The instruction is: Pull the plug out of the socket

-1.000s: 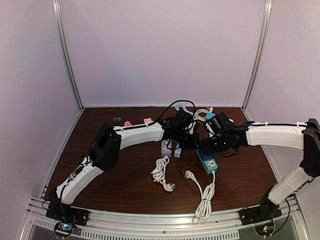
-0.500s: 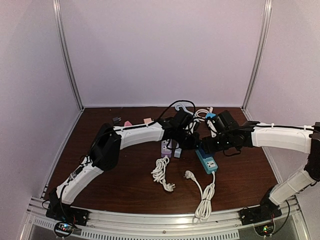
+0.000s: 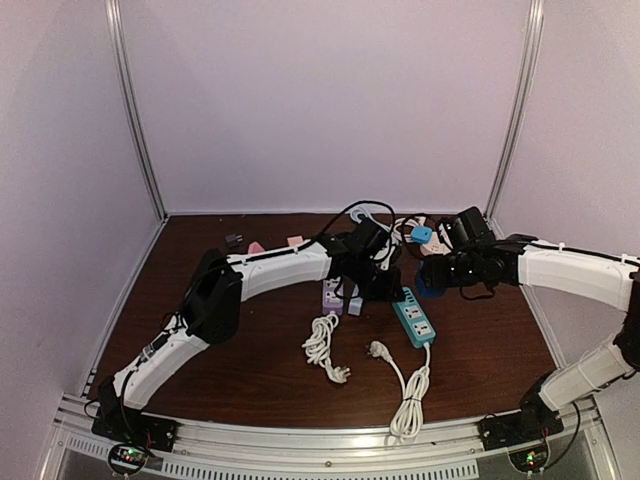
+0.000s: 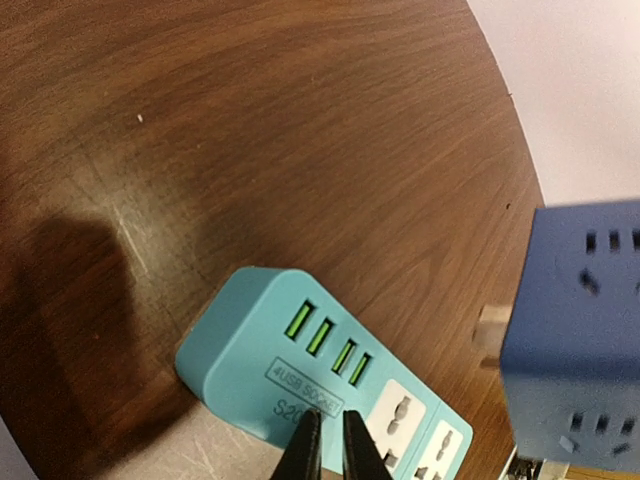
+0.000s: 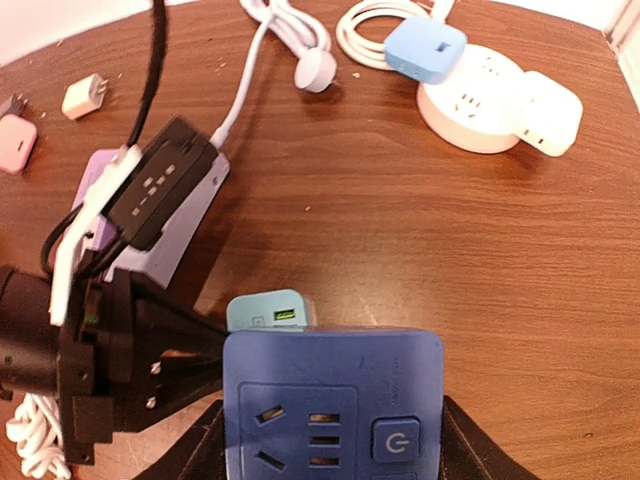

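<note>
I need to move the unplugged cube plug over and down with my right gripper and release it, because open tabletop is below the gripper and to its right in the top view.
The teal power strip (image 3: 416,322) lies on the brown table; its USB end shows in the left wrist view (image 4: 290,360). My left gripper (image 4: 325,447) is shut, its thin fingertips (image 4: 308,450) pressing down on the strip's top near that end. My right gripper (image 5: 330,440) is shut on the dark blue cube plug (image 5: 330,405), one finger (image 5: 195,450) on each side. The cube (image 4: 580,330) hangs clear of the strip with its metal prong (image 4: 490,330) bare. In the top view the right gripper (image 3: 432,275) holds it just right of the strip's far end.
A purple and a grey power strip sit side by side under the left arm. White coiled cords (image 3: 322,345) and a loose white plug (image 3: 378,350) lie in front. A round white socket (image 5: 480,95) with a light blue adapter (image 5: 425,50) sits at the back.
My right gripper has lifted the blue cube plug up and to the right, off the teal strip. The left gripper has stayed pressed on the strip.
</note>
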Robot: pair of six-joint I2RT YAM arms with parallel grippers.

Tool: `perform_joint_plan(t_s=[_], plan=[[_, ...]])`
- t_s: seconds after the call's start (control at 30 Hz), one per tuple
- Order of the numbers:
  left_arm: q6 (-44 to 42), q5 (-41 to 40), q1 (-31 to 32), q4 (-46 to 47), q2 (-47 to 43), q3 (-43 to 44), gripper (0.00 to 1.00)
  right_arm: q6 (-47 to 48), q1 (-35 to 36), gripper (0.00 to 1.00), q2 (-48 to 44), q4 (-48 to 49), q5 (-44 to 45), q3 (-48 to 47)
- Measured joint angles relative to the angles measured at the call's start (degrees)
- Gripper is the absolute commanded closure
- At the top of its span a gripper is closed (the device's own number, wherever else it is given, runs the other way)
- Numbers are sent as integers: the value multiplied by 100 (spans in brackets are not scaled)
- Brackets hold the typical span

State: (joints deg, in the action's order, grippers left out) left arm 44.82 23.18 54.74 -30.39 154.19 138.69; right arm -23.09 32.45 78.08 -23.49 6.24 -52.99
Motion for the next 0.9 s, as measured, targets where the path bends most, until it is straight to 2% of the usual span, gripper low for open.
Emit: perform_joint_plan(t_s=[0.33,0.63,0.9], plan=[[-243,-232,-87,-409,-208,22,90,-544,-1108,65,98,426,-402,7],[-680,-328,-623,-422,-1856,-1003,88,-1344,-2413,65,625,1561,-1589,461],[-1027,-323,-1211,-444,-2695,-1482,87,-2011,-2868,58,1163,2618,-2439,874]])
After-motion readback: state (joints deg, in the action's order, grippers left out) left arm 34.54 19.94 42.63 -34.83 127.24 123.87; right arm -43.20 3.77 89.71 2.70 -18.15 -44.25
